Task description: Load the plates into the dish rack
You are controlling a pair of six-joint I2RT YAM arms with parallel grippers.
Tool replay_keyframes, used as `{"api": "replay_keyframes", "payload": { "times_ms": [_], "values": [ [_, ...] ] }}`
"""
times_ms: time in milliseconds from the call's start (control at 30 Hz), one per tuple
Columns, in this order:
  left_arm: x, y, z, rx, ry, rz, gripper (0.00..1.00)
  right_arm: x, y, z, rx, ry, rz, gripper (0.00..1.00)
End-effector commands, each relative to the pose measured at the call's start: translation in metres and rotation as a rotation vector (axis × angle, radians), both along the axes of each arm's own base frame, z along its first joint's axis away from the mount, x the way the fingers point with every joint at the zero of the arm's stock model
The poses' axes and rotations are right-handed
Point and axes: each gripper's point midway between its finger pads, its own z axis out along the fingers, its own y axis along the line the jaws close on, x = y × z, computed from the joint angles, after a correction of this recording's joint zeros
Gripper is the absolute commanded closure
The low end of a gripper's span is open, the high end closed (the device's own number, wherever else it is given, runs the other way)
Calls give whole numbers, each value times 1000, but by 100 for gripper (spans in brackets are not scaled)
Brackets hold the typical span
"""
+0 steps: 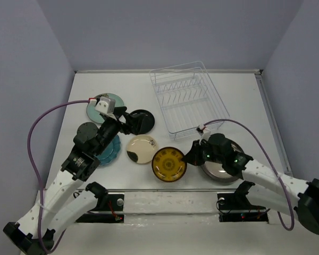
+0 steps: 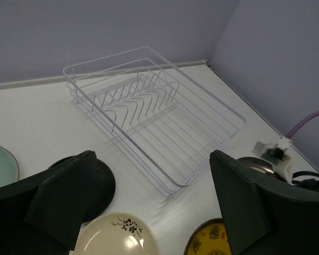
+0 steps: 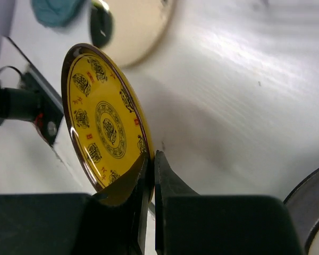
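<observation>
The robot's right gripper should next carry the amber-yellow patterned plate up and outward, turn toward the back wall, and then lower the plate into the rack's empty far wires.
The white wire dish rack stands empty at the back right; it also shows in the left wrist view. My right gripper is shut on the rim of the amber-yellow patterned plate; the right wrist view shows the fingertips pinching that plate, tilted up on edge. My left gripper is open and empty, hovering over the black plate and the cream plate. The pale green plate and the teal plate are partly hidden by the left arm.
The larger grey-rimmed plate lies under my right arm, right of the amber one, and shows in the right wrist view. A purple cable loops left of the left arm. Grey walls close the table on three sides.
</observation>
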Motion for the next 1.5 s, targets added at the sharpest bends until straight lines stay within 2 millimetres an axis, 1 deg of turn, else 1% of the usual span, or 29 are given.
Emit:
{"api": "replay_keyframes", "payload": {
  "times_ms": [0, 33, 67, 100, 133, 167, 200, 233, 267, 300, 333, 367, 400, 433, 467, 500, 533, 567, 600, 633, 667, 700, 733, 767, 833, 933, 1067, 1300, 1467],
  "values": [
    [2, 0, 12, -25, -39, 5, 1, 41, -5, 99, 9, -333, -73, 93],
    [2, 0, 11, -24, -36, 7, 1, 55, -10, 115, -1, -380, -137, 93],
    [2, 0, 11, -23, -35, 7, 1, 73, -11, 153, 25, -456, -212, 93],
    [3, 0, 10, -22, -32, 7, 1, 99, -22, 160, -33, -500, -336, 93],
    [3, 0, 10, -22, -30, 10, 1, 116, -29, 172, -78, -554, -395, 93],
    [3, 0, 10, -23, -30, 8, 1, 135, -34, 210, -62, -616, -469, 93],
    [3, 0, 11, -25, -30, 9, 1, 160, -57, 221, -117, -645, -597, 93],
    [3, 1, 11, -26, -31, 15, 1, 185, -62, 238, -152, -678, -651, 93],
    [3, 2, 10, -28, -28, 17, 1, 208, -87, 245, -184, -686, -732, 93],
    [3, 1, 10, -32, -26, 16, 1, 217, -82, 249, -186, -688, -732, 93],
    [4, 1, 10, -39, -19, 19, 1, 236, -106, 252, -216, -685, -806, 93],
    [9, 8, 10, -53, -8, 67, 1, 256, -115, 241, -279, -670, -836, 93],
    [10, 8, 10, -82, 11, 77, 1, 268, -131, 259, -298, -695, -914, 93],
    [14, 13, 9, -100, 24, 117, 1, 282, -152, 260, -353, -700, -960, 93],
    [15, 15, 8, -113, 35, 133, 1, 299, -155, 245, -413, -683, -967, 93],
    [15, 15, 9, -122, 40, 137, 1, 307, -164, 245, -452, -685, -998, 93],
    [14, 14, 11, -122, 39, 126, 1, 315, -177, 257, -507, -711, -1041, 93],
    [13, 13, 14, -124, 29, 113, 1, 323, -183, 255, -544, -711, -1052, 93],
    [12, 12, 14, -123, 23, 106, 1, 334, -191, 241, -607, -690, -1074, 93],
    [9, 12, 17, -125, 7, 98, 1, 340, -200, 246, -643, -701, -1084, 93],
    [8, 12, 18, -125, 2, 95, 1, 345, -200, 244, -656, -700, -1086, 93],
    [7, 13, 20, -122, -7, 94, 1, 351, -202, 232, -731, -693, -1066, 93],
    [7, 13, 20, -122, -7, 94, 1, 357, -206, 232, -732, -695, -1085, 93],
    [7, 14, 20, -117, -10, 94, 1, 362, -206, 239, -746, -719, -1089, 93],
    [6, 13, 21, -117, -11, 88, 1, 370, -209, 230, -816, -715, -1080, 93],
    [6, 11, 19, -114, -9, 78, 1, 379, -208, 231, -841, -730, -1067, 93],
    [7, 10, 18, -114, -4, 78, 1, 389, -208, 206, -937, -708, -1021, 93],
    [9, 13, 17, -106, -3, 97, 1, 395, -199, 171, -930, -664, -961, 93],
    [11, 15, 14, -93, 1, 113, 1, 398, -188, 158, -956, -656, -926, 93]
  ]
}}
